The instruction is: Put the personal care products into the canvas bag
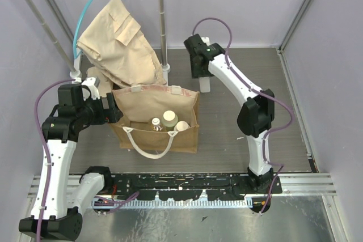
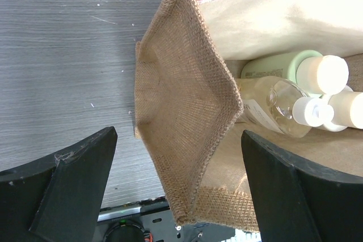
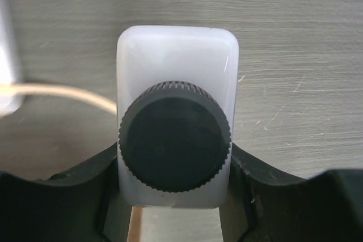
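Observation:
The space beside the amber bottle is empty, so my right gripper will next go up, left in the top view, then down there into the bag's end [image 1: 139, 124].
The tan canvas bag [image 1: 142, 106] stands open at mid-table. Inside it lie three bottles: the olive-green one [image 1: 170, 118], the amber one with a white cap [image 1: 156, 123] and the cream-beige one [image 1: 182, 126]. My left gripper [image 1: 116, 109] is open, its jaws astride the bag's left wall [image 2: 187, 100]. The left wrist view shows the olive-green bottle [image 2: 272, 66], the white-capped bottle [image 2: 272, 103] and the cream bottle [image 2: 351, 109]. My right gripper [image 1: 203, 79] is shut on the flat white bottle [image 3: 176, 55], black cap [image 3: 174, 143] up, behind the bag's right rear corner.
A beige garment [image 1: 116, 41] hangs on a teal hanger from a white rack [image 1: 163, 21] behind the bag. Lilac walls close the back and right sides. A black and metal rail [image 1: 187, 185] runs along the near edge.

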You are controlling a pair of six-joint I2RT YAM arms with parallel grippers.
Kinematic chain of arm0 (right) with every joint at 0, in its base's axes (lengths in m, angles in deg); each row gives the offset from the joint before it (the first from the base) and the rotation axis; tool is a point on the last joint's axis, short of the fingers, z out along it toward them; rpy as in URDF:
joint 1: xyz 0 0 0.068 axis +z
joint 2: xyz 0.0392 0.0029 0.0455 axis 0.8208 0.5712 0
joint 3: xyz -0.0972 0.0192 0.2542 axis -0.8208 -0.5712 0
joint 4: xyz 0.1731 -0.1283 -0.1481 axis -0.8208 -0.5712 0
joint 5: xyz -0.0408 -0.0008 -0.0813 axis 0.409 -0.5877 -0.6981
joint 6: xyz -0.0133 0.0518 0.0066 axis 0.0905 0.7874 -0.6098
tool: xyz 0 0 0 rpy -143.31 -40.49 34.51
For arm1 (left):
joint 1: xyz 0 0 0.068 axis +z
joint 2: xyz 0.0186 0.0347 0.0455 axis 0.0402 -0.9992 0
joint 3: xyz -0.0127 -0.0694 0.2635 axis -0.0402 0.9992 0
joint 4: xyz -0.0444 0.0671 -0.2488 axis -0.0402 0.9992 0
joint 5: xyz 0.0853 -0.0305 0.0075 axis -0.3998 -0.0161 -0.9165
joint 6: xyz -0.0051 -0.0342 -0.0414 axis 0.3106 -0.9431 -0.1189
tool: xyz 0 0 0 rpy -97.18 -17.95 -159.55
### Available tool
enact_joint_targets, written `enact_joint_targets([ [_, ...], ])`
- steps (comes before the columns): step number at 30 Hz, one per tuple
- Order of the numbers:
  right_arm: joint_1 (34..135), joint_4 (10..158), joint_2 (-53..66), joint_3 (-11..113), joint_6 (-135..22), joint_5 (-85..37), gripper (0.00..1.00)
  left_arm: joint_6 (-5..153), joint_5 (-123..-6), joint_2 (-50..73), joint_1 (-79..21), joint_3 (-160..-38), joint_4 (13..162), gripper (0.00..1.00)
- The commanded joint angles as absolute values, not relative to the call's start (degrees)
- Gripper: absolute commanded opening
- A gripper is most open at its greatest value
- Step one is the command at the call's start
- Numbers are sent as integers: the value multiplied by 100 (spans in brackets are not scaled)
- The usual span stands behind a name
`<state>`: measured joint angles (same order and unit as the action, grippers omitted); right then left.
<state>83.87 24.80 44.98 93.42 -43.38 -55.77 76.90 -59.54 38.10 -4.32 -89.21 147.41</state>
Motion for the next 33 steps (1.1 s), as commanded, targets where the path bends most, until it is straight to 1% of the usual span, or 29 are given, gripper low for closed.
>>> enact_joint_targets([
  [1,8854,2538,3268,10159,-4699,-5999,1,7672,-5953,3822,-441,-8839,14587,98],
  [7,9681,2110,3175,11187,-4984,-6526,1,7680,-5974,3808,-441,-8839,14585,98],
  [11,10298,2102,3044,11456,-5088,-6842,1,7677,-6047,3780,-437,-8824,14567,98],
  [14,10724,2125,2932,11616,-5093,-6828,1,7667,-6179,3769,-441,-8841,14585,98],
  [23,12020,3085,2383,11028,-4955,-6747,1,7683,-6316,3861,-441,-8893,14685,98],
  [29,12455,3253,2474,11033,-4883,-6542,1,7698,-6477,3926,-441,-8928,14797,98],
  [33,12544,3397,2475,10824,-4848,-6455,1,7700,-6538,3913,-437,-8949,14832,98],
])
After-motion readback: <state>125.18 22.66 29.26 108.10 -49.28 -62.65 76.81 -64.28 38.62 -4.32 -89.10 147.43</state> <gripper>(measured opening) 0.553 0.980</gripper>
